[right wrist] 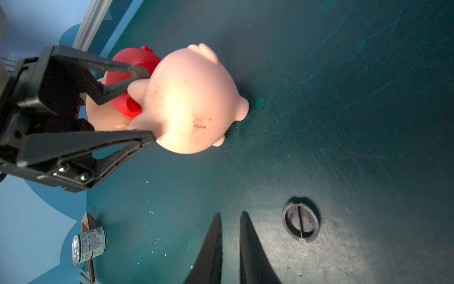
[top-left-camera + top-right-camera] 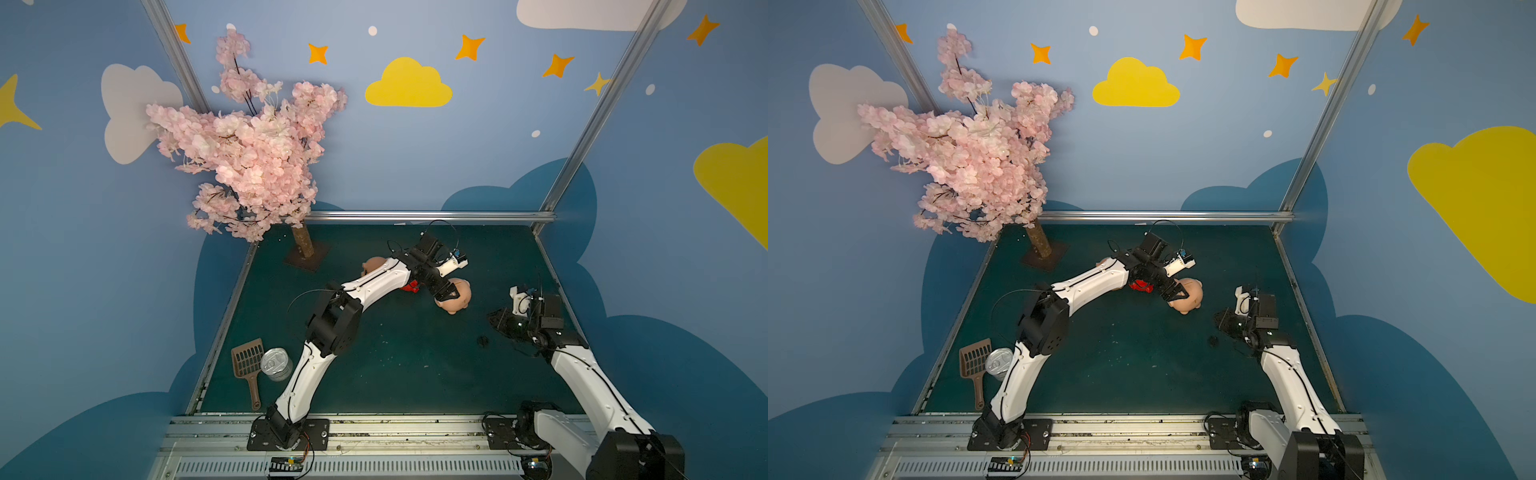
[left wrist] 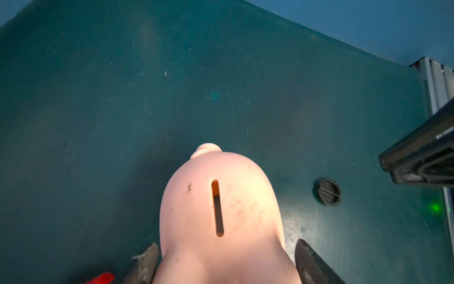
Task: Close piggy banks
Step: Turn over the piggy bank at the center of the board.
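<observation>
The peach-pink piggy bank (image 2: 459, 300) needs to go back toward my base in my left gripper, onto the bare mat before the red one. There is clear room there to release it.
A peach-pink piggy bank (image 2: 459, 300) (image 2: 1192, 297) sits mid-mat, its coin slot facing the left wrist camera (image 3: 221, 209). My left gripper (image 2: 445, 293) (image 3: 226, 244) is shut on one end of it, a finger on each side, as the right wrist view also shows (image 1: 150, 105). Its belly hole is hidden. A glossy red piggy bank (image 2: 411, 286) (image 1: 132, 61) lies just left of it, and another peach-pink one (image 2: 374, 264) is partly hidden by the left arm. A dark round plug (image 2: 482, 341) (image 1: 300, 221) lies on the mat beside my right gripper (image 2: 493, 320) (image 1: 231, 216), which is nearly shut and empty.
A pink blossom tree (image 2: 249, 158) stands on a flat base at the back left corner. A brown slotted scoop (image 2: 247, 361) and a tin can (image 2: 276, 363) sit at the front left by the left arm. Metal rails (image 2: 415, 216) edge the green mat.
</observation>
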Motion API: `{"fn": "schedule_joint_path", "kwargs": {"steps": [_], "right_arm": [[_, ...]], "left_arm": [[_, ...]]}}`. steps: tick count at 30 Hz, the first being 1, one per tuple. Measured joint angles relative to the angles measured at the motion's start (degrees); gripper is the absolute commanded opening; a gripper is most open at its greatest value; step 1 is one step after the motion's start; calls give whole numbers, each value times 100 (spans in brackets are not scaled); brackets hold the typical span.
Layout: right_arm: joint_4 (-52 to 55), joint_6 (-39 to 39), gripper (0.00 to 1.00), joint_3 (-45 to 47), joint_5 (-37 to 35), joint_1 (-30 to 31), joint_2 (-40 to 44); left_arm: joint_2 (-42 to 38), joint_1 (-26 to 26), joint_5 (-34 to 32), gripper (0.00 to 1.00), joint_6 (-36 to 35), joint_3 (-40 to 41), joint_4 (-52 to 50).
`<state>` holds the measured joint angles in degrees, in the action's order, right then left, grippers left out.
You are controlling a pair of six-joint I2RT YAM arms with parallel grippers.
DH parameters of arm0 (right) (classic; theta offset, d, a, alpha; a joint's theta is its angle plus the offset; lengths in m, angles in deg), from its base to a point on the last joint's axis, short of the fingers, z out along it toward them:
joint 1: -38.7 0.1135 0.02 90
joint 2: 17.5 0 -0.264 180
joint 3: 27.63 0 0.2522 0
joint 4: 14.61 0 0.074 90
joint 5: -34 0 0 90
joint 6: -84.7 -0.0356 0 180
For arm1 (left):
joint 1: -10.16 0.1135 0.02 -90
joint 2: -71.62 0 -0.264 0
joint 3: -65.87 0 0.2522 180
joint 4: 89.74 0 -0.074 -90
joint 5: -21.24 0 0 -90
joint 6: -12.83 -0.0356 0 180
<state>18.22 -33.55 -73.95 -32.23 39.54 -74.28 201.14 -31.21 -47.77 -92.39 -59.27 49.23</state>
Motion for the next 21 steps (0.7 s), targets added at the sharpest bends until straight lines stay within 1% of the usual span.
{"fn": "schedule_joint_path", "kwargs": {"steps": [12,17,21], "right_arm": [[-35,-35,16,0,273,46,-173],[168,-85,15,-35,227,238,-387],[424,-90,15,-146,66,483,-619]], "left_arm": [[-1438,31,52,67,997,2024,155],[-1976,221,293,66,1478,2774,214],[-2358,507,544,66,1869,3329,319]]}}
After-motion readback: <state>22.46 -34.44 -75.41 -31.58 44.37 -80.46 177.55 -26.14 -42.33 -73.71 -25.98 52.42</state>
